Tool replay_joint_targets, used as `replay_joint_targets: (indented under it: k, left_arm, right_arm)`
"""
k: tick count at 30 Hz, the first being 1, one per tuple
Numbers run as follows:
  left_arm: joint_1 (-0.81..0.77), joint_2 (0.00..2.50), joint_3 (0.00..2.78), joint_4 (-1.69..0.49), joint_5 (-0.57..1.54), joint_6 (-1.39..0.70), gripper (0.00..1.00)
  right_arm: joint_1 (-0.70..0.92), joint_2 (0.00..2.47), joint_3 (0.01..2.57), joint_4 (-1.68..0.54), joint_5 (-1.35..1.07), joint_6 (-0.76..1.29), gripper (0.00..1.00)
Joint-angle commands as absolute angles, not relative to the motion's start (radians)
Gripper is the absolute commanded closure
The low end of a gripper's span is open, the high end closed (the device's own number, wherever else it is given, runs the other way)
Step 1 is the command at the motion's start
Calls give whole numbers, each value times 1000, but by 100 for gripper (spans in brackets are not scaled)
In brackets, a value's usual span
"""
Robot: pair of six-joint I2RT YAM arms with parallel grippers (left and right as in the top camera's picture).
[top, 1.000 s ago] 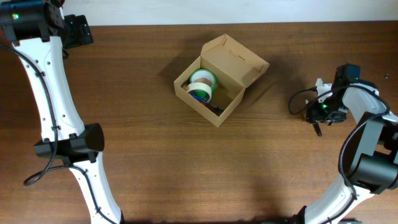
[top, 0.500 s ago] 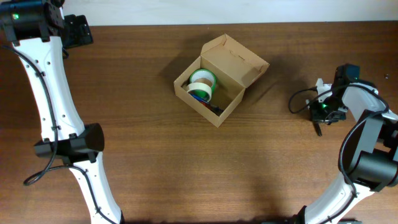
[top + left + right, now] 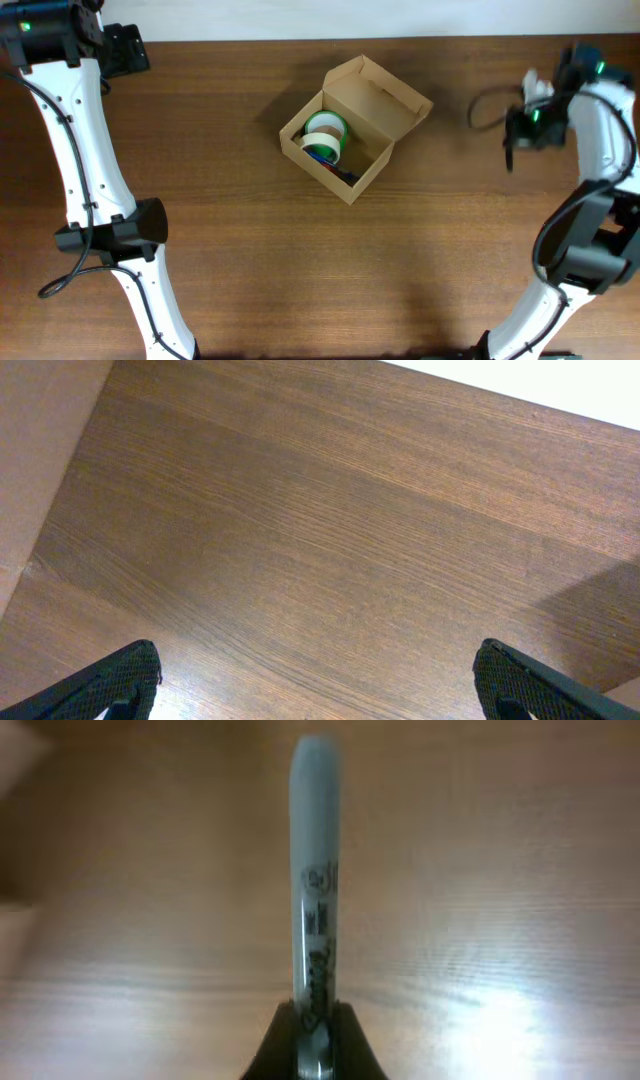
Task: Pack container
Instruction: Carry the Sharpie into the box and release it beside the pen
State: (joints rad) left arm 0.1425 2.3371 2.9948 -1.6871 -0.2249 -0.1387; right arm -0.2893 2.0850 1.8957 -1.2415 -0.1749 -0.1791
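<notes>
The box stands open with the tape rolls (image 3: 325,135) inside it. My right gripper should move across to the left in the overhead view, lower the marker there and release it.
The container (image 3: 372,98) is a tan cardboard box standing open at the table's middle, its flap lid raised at the back right. A green and white tape roll (image 3: 325,135) and other small items lie inside. My right gripper (image 3: 518,130) is at the far right, well apart from the box, shut on a grey marker pen (image 3: 510,156). In the right wrist view the marker (image 3: 313,870) sticks straight out from between the shut fingertips (image 3: 315,1025), above bare wood. My left gripper (image 3: 128,48) is at the far left corner, and in the left wrist view (image 3: 320,685) it is open with nothing in it.
The brown wooden table (image 3: 250,260) runs to a white far edge (image 3: 300,38). My white left arm (image 3: 80,150) reaches along the left side and my right arm (image 3: 600,160) along the right side. A black cable (image 3: 487,100) loops beside the right gripper.
My right gripper closed on the marker, lifted it off the table and moved toward the far edge. The left arm and the box have not moved.
</notes>
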Motion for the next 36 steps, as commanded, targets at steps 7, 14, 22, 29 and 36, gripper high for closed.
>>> replay_joint_targets:
  k: [7,14,22,29,36]
  left_arm:
    - [147,2317,2991,-1687,-224,-130,0]
    - [147,2317,2991,-1687,-224,-130,0]
    - [147,2317,2991,-1687,-224,-130,0]
    - [147,2317,2991,-1687,-224,-130,0]
    - [147,2317,2991,-1687,-224,-130,0]
  right_arm:
    - [105,2065,2534,-1475,-205,-183,96]
    - [434,2082,2495,-1456,-32,-259,96]
    - [540,2173,2284,-1334,-21,-245,96]
    - [536,2248,2179,-1230,-26,-228,96]
    - [529,2299,2158,-1208,-42,-228,96]
